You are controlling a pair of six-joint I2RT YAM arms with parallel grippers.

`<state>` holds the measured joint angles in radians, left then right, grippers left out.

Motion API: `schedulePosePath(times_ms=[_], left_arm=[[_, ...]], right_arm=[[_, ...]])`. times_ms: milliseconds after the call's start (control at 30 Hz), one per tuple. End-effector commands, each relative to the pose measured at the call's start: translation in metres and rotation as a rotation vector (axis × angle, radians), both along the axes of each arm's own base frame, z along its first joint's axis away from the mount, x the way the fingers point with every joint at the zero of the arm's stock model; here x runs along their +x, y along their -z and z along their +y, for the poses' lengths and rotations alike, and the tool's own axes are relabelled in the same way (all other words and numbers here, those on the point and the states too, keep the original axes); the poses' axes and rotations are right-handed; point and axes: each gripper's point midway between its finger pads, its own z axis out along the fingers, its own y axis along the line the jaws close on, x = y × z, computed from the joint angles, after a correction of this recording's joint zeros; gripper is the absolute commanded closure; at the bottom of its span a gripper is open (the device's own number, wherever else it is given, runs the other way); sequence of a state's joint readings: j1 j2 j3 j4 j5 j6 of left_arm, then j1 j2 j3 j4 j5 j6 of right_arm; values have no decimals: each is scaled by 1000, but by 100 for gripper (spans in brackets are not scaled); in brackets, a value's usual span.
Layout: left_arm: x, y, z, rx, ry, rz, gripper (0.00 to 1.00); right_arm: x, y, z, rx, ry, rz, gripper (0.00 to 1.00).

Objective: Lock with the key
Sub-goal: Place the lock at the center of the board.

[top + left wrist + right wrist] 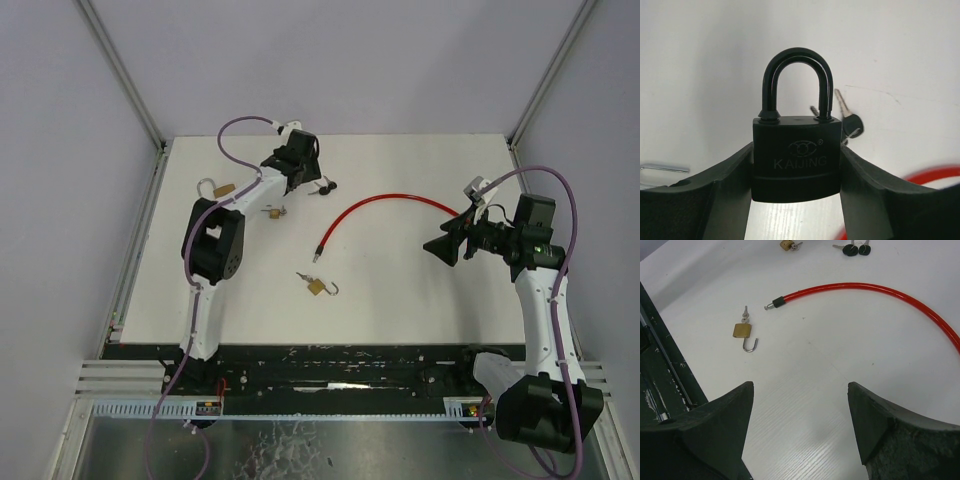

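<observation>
The padlock has its shackle (797, 65) in its body, so my left gripper should lower the padlock onto the table beside the black-headed keys and let go of it.
A black padlock (796, 160) marked KAIJING stands upright between the fingers of my left gripper (796, 150), which is shut on its body at the back of the table (298, 160). Its black shackle (797, 65) sits down in the body on both sides. Two black-headed keys (852, 121) lie on the table just to the right of it (325, 187). My right gripper (800, 385) hangs open over bare table at the right (437, 247), holding nothing.
A brass padlock (742, 330) with a key (745, 315) in it and its shackle open lies mid-table (316, 286). A red cable (870, 287) arcs across the middle (390, 200). Two more brass padlocks (223, 189) (272, 211) lie beside the left arm.
</observation>
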<state>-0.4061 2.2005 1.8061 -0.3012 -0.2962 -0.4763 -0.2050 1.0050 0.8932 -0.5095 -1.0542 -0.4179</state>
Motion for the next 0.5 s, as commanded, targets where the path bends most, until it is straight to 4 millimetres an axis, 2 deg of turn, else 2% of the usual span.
schedulePosePath(times_ms=[0,267,467], left_arm=[[14,-13,3,-3,-60,-41,91],[17,0,13,-43,-104,-2,89],[16,20,15,-103,-135,74,87]], right_arm=[[4,-4,-2,-7,9,-31,19],[3,-5,-2,-3,5,-34,18],[2,-6,-1,-1,0,-39,18]])
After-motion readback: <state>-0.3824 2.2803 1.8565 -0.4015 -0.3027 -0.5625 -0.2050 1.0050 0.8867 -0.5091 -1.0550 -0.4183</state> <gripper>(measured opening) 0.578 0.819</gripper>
